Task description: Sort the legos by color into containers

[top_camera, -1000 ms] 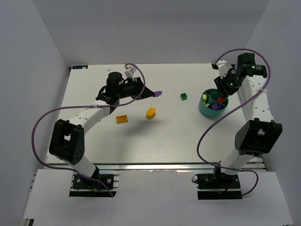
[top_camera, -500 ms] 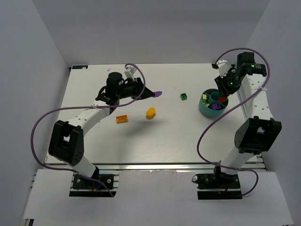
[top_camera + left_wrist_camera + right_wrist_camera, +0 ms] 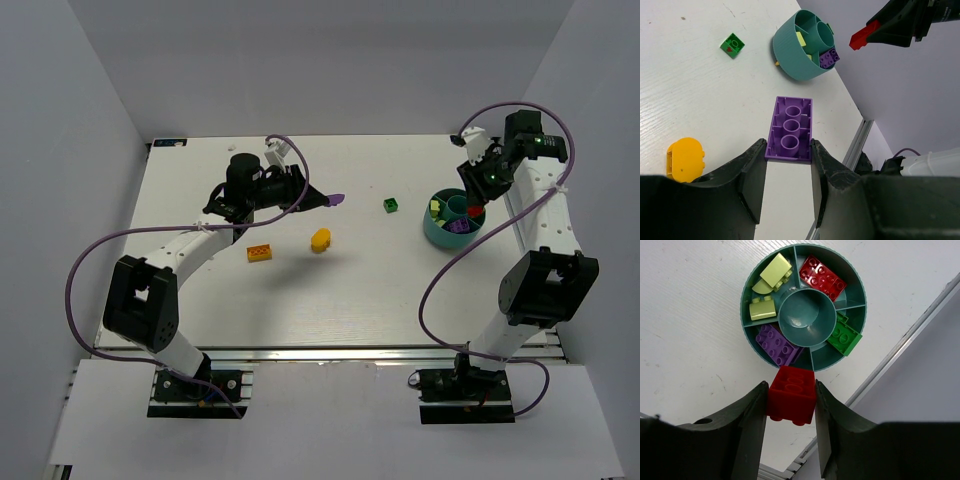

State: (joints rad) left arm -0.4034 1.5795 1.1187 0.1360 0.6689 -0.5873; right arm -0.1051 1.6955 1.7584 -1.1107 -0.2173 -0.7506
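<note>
The red brick's section (image 3: pixel 822 279) is the matching spot and lies outward and below, so the robot's right gripper will next move outward, then down over it to release its red brick.
My left gripper (image 3: pixel 788 149) is shut on a purple brick (image 3: pixel 790 129), held above the table with its hollow underside facing the camera; from above the purple brick (image 3: pixel 337 199) pokes out of the left gripper (image 3: pixel 322 201). My right gripper (image 3: pixel 790 400) is shut on a red brick (image 3: pixel 791 394), hanging over the near rim of the teal bowl (image 3: pixel 749 300). That bowl (image 3: pixel 434 232) holds lime bricks (image 3: pixel 769 281), a red brick (image 3: pixel 822 277), a green brick (image 3: pixel 844 337) and a purple brick (image 3: pixel 777 343) in separate compartments around its empty central cup (image 3: pixel 804 316).
On the table lie a small green brick (image 3: pixel 390 205), an oval orange-yellow piece (image 3: pixel 320 239) and an orange brick (image 3: pixel 260 252). The bowl sits near the table's right edge (image 3: pixel 900 345). Grey walls stand on three sides.
</note>
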